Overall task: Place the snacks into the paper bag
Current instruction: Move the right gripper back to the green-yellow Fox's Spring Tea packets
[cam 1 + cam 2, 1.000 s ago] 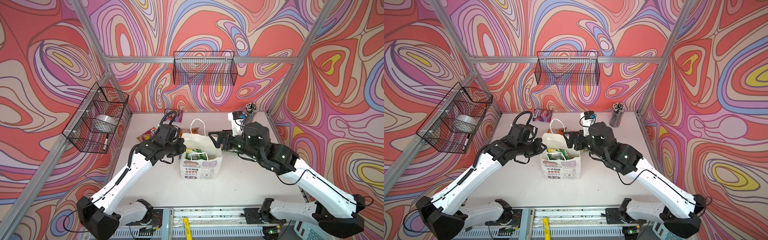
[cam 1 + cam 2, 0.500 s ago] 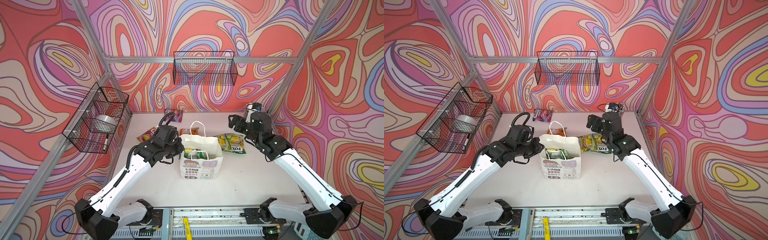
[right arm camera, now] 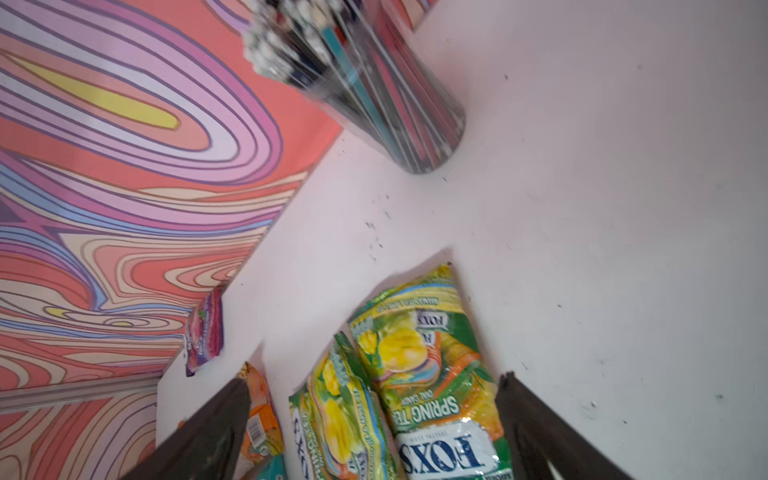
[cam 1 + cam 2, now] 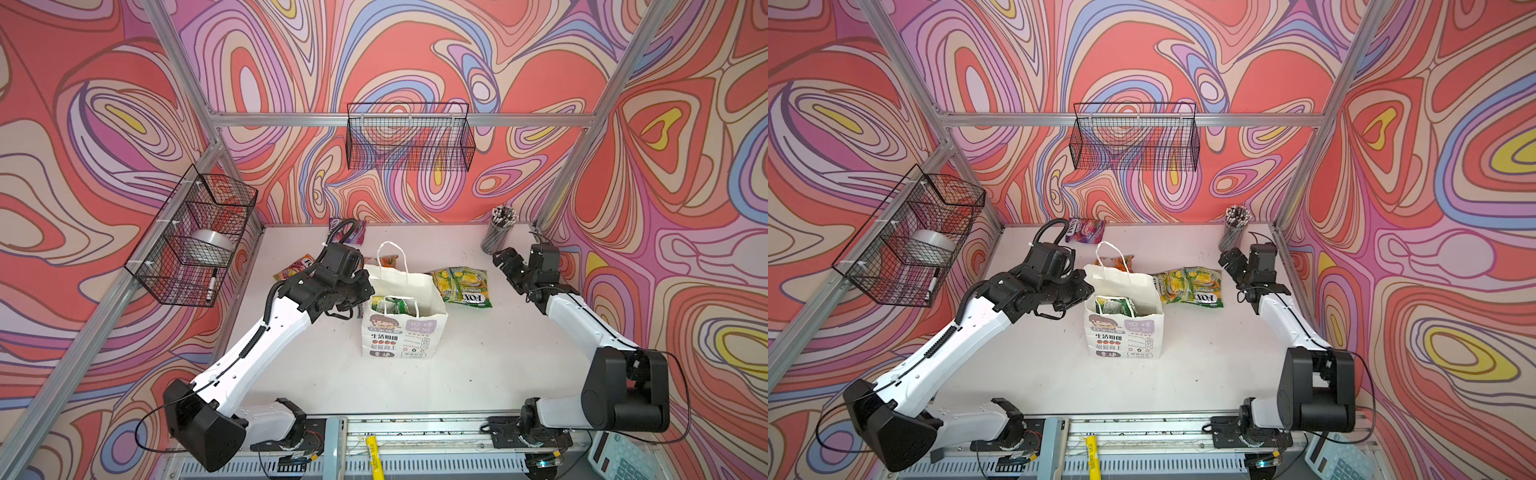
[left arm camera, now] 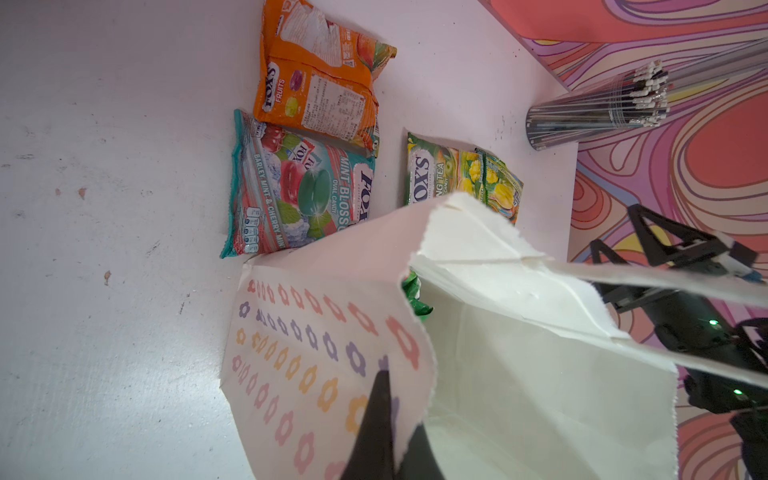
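My right gripper will next move down and across toward the bag onto the yellow-green snack's free edge (image 4: 488,291) (image 3: 485,369), because the tabletop is bare on that side of the snack.
The white paper bag (image 4: 405,316) (image 4: 1125,320) stands upright mid-table with a green snack (image 4: 392,305) inside. My left gripper (image 4: 365,291) (image 5: 399,399) is shut on the bag's left flower-printed rim (image 5: 332,353). Two yellow-green snacks (image 4: 461,284) (image 3: 424,374) lie right of the bag. My right gripper (image 4: 505,262) (image 3: 374,380) hangs open above and right of them, holding nothing. An orange snack (image 4: 388,262) (image 5: 320,83) and a teal one (image 5: 299,191) lie behind the bag. There is a purple snack (image 4: 353,230) at the back wall and a red one (image 4: 295,266) at the left.
A cup of pencils (image 4: 498,228) stands at the back right corner, close to my right gripper. Black wire baskets hang on the back wall (image 4: 409,137) and the left wall (image 4: 191,241). A yellow marker (image 4: 374,453) lies on the front rail.
My right arm has drawn back from the bag's mouth to the right rear of the table, jaws open, uncovering the two yellow-green snacks. The left gripper has kept its hold on the bag.
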You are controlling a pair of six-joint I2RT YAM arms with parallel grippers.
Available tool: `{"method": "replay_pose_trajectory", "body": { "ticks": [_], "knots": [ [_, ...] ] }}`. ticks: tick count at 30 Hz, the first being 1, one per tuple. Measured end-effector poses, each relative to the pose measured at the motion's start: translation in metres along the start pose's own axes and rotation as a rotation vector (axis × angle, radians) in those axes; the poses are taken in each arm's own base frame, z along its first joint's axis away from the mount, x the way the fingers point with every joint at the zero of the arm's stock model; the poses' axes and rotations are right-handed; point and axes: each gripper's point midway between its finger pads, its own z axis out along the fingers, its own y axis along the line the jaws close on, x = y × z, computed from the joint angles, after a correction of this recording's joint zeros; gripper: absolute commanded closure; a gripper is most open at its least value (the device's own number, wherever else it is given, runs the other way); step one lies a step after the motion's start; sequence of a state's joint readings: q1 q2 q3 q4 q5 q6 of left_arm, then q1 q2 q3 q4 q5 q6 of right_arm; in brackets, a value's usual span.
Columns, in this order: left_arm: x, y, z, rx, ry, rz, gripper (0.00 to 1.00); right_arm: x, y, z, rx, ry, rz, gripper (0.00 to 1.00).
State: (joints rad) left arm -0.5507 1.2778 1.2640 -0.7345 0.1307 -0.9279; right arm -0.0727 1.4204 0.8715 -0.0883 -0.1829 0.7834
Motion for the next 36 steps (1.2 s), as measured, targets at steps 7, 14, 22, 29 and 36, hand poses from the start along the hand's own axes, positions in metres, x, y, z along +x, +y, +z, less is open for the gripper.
{"method": "replay_pose_trajectory", "body": {
  "ticks": [7, 14, 22, 29, 36],
  "knots": [
    [0.007, -0.001, 0.000, 0.039, 0.018, 0.045, 1.00, 0.038, -0.026, 0.006, 0.010, 0.112, -0.006, 0.01],
    [0.012, -0.004, -0.006, 0.064, 0.033, 0.121, 1.00, 0.053, -0.035, 0.014, 0.020, 0.178, -0.064, 0.02],
    [0.017, -0.006, -0.006, 0.081, 0.056, 0.189, 1.00, 0.076, -0.065, 0.037, 0.113, 0.287, -0.072, 0.05],
    [0.021, -0.008, -0.006, 0.096, 0.075, 0.202, 1.00, 0.075, -0.056, 0.064, 0.050, 0.313, -0.063, 0.21],
    [0.024, -0.005, -0.007, 0.098, 0.081, 0.192, 1.00, 0.076, -0.043, 0.082, -0.040, 0.325, -0.021, 0.36]
  ]
}}
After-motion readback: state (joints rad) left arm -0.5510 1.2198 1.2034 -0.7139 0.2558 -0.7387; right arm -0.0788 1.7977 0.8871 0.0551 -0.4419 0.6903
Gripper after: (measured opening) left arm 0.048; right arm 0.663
